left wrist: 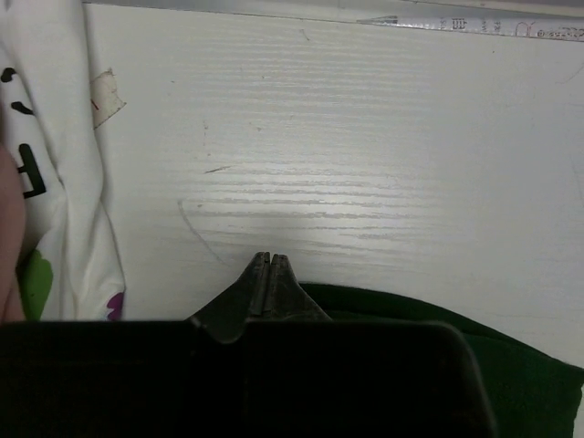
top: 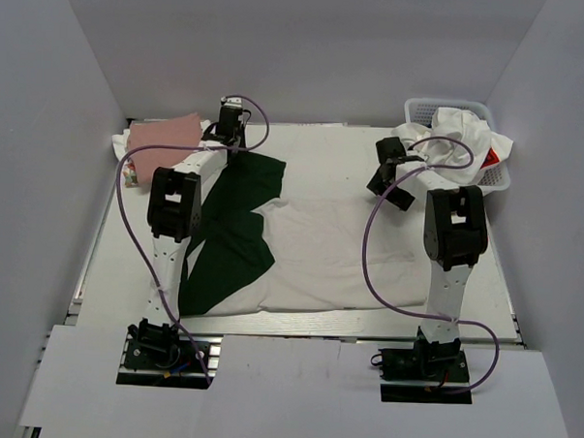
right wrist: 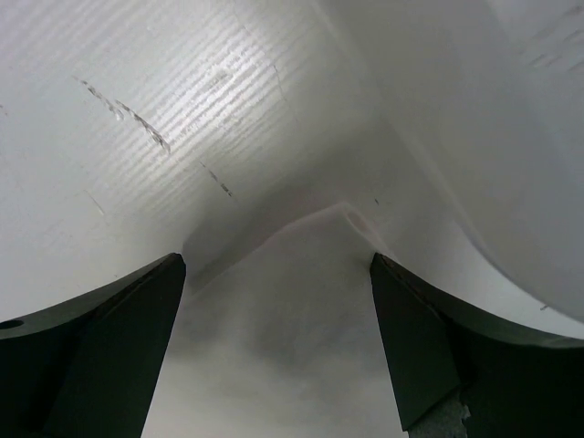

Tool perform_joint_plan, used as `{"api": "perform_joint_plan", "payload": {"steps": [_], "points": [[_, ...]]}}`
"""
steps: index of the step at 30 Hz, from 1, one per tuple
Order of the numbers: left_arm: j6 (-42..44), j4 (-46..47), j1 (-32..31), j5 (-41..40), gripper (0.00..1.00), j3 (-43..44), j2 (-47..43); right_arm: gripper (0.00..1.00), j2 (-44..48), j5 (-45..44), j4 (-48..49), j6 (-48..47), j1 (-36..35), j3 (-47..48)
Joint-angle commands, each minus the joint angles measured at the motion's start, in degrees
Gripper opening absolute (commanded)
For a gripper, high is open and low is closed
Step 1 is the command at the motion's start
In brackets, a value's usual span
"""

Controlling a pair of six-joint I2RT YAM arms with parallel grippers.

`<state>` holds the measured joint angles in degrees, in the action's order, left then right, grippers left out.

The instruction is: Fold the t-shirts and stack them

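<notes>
I should lift the held hem with my left gripper, bring it back over the near green sleeve's end (top: 197,300), which lies back from the gripper, and release it so both sleeves match.
A white t-shirt (top: 314,259) with dark green sleeves (top: 235,231) lies spread flat on the table. My left gripper (top: 230,139) is at the far end of the green sleeve. In the left wrist view its fingers (left wrist: 267,265) are pressed shut, and the green hem (left wrist: 438,319) runs in under them. My right gripper (top: 382,189) hangs over the shirt's far right corner. It (right wrist: 276,262) stands open, with a white cloth corner (right wrist: 292,338) between the two fingers.
A pink shirt (top: 165,136) lies at the back left, beside a white printed one (left wrist: 55,182). A white mesh basket (top: 423,110) at the back right holds crumpled white shirts (top: 465,134) with a red mark. White walls close in on three sides.
</notes>
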<state>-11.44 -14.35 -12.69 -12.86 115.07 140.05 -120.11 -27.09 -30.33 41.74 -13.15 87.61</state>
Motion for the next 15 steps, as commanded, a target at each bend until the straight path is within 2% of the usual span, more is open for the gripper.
{"api": "perform_joint_plan", "payload": {"steps": [1, 3, 10, 15], "points": [[1.69, 2.13, 0.38, 0.73, 0.00, -2.21, -7.15, 0.88, 0.05, -2.35, 7.20, 1.86, 0.32, -1.38], [1.69, 2.83, 0.38, 1.26, 0.00, -3.35, -7.94, 0.88, 0.84, -2.44, 12.28, 0.89, 0.40, -2.62], [2.21, 3.54, 0.91, 1.96, 0.00, -5.03, -9.18, 0.90, -1.78, -4.72, 18.20, -0.77, 0.58, -3.68], [2.21, 3.54, 0.91, 3.46, 0.00, -7.65, -11.19, 0.80, -4.16, -1.22, 20.83, -1.13, 0.14, -3.32]]}}
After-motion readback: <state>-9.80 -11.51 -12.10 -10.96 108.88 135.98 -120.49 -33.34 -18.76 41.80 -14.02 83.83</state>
